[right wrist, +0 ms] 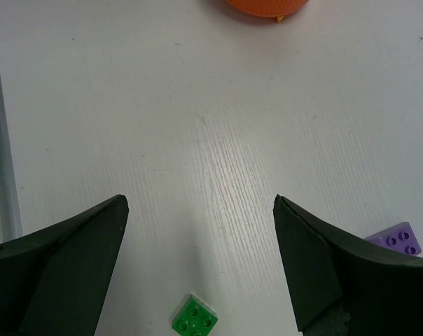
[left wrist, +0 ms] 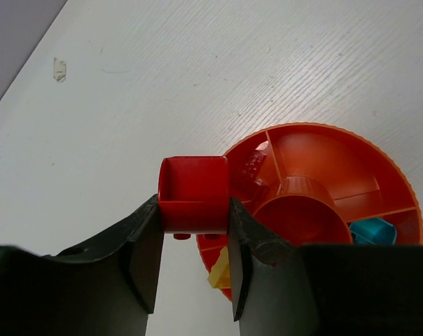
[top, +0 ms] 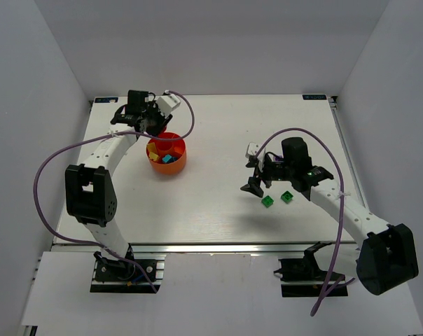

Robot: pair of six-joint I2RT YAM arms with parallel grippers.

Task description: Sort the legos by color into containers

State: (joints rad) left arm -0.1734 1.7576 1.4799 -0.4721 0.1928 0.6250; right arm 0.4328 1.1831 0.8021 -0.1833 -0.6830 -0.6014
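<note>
I need to move my left gripper a little back and down over the wedge holding the red piece (left wrist: 253, 168), to release the red brick (left wrist: 194, 190) next to its matching color.
My left gripper (left wrist: 194, 214) is shut on a red brick (left wrist: 194, 190) and holds it just above the far-left rim of the round orange dish (left wrist: 379, 164). The dish's wedges hold a red piece (left wrist: 253, 168), a teal piece (left wrist: 372, 229) and a yellow piece (left wrist: 220, 269). In the top view the left gripper (top: 148, 131) is at the dish's (top: 178, 165) far-left edge. My right gripper (right wrist: 199, 203) is open and empty above the table. A green lego (right wrist: 195, 320) lies just under it and a purple lego (right wrist: 398, 238) to its right. The top view shows two green legos (top: 267, 201) (top: 287, 197) beside the right gripper (top: 253, 176).
The orange dish's edge (right wrist: 267, 5) shows at the top of the right wrist view, far from the right gripper. A metal rail (right wrist: 1, 140) runs along the table's edge on the left of that view. White walls enclose the table.
</note>
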